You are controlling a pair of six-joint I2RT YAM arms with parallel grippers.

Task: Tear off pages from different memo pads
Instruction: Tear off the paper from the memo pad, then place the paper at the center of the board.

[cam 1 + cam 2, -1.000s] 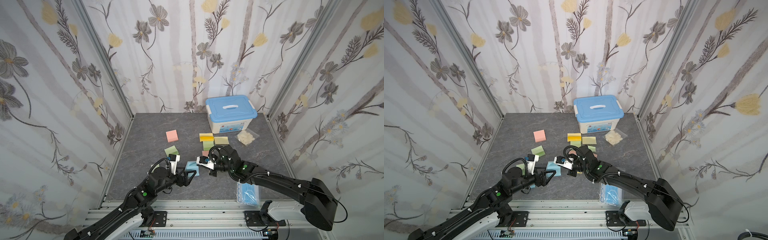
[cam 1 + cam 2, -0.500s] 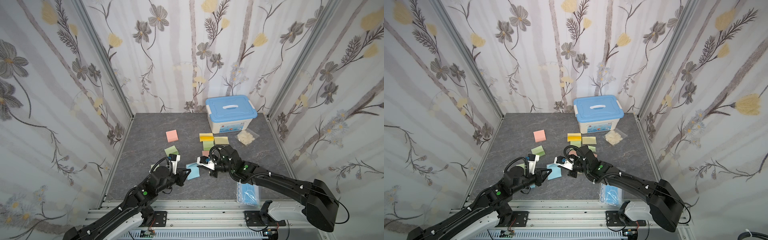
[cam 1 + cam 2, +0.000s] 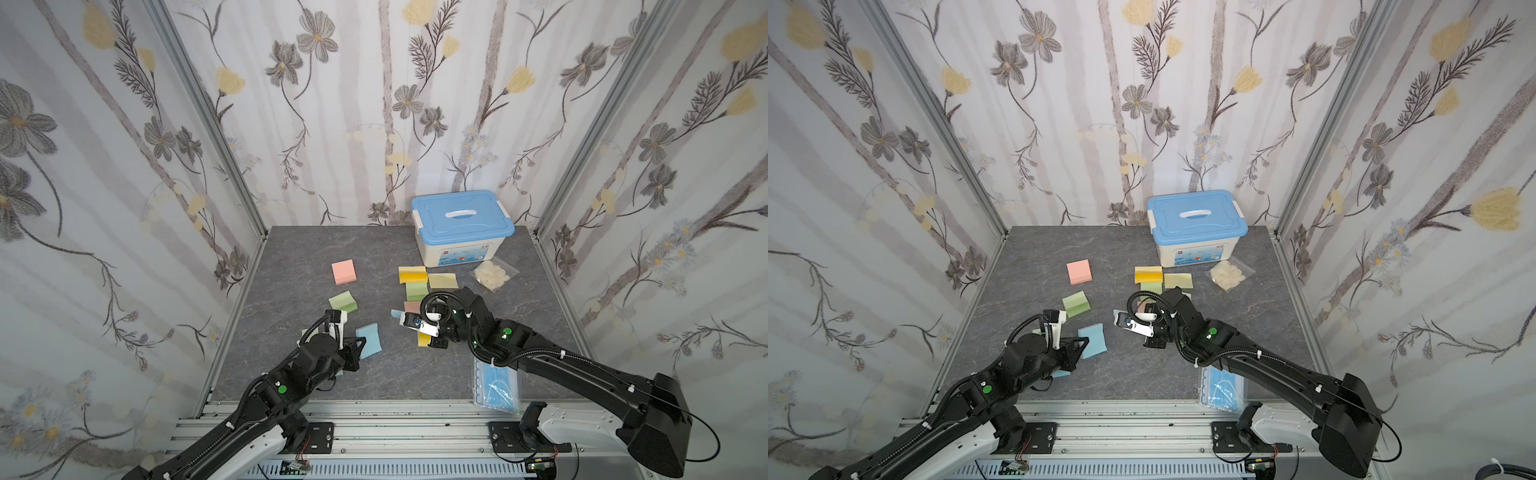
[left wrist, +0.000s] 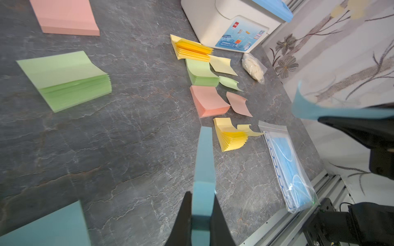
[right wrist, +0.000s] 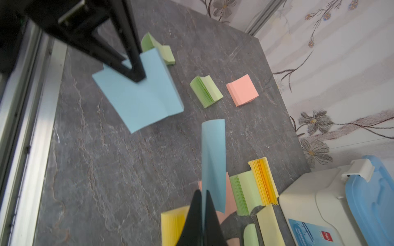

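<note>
Next, my right gripper moves back and down onto the bare tabletop by the mask bag and releases the curled page, since that spot continues the loose pages' row.
My left gripper is shut on the edge of a blue memo pad, which it holds tilted just above the table; in both top views the pad is front and centre. To its right, my right gripper is shut on a single curled blue page, apart from the pad. Other memo pads lie about: pink, green, yellow, and a yellow one under the right gripper. Loose pages lie beside the right-hand pads.
A blue-lidded white box stands at the back right, with a small clear bag in front of it. A bag of blue face masks lies at the front edge under the right arm. Another blue pad lies below the left gripper.
The left gripper was open around the blue pad and has shut on it. The pad has shifted slightly left, away from the blue page in the right gripper.
</note>
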